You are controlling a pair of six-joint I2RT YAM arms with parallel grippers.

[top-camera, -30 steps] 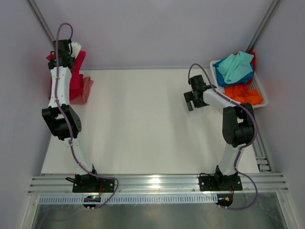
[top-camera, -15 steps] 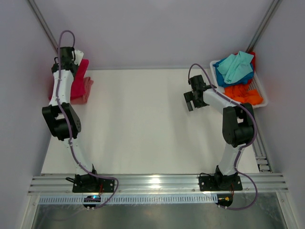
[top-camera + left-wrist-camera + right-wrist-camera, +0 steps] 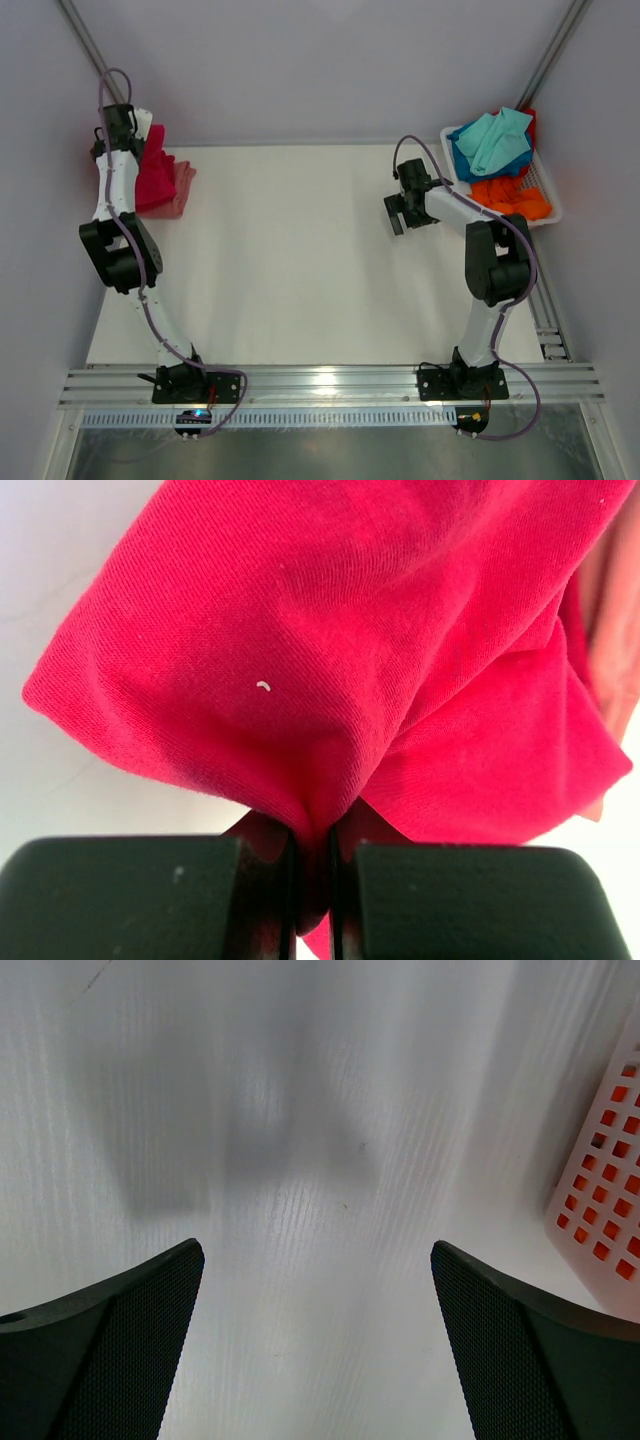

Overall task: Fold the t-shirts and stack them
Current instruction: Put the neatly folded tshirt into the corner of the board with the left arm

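The crimson t-shirt [image 3: 153,178] has its held end still hanging, so my left gripper should lower toward the pile and release the fold.
My left gripper [image 3: 128,122] is at the far left corner, shut on a fold of a crimson t-shirt [image 3: 153,178]. In the left wrist view the crimson t-shirt [image 3: 330,650] hangs bunched from my closed jaws, gripper [image 3: 312,880]. It lies over a folded pink t-shirt [image 3: 182,190], whose edge shows at the right of the wrist view [image 3: 618,610]. My right gripper [image 3: 398,216] hangs open and empty over bare table; it also shows in the right wrist view [image 3: 315,1260]. A white basket [image 3: 545,190] at the far right holds teal [image 3: 495,140] and orange [image 3: 510,196] t-shirts.
The white table [image 3: 300,260] is walled on the left, back and right. The basket's perforated wall [image 3: 605,1220] lies just right of my right gripper. An aluminium rail [image 3: 320,385] runs along the near edge by the arm bases.
My left gripper has moved down and a little left with the crimson t-shirt, drawing it along over the pink one. The right arm has barely moved.
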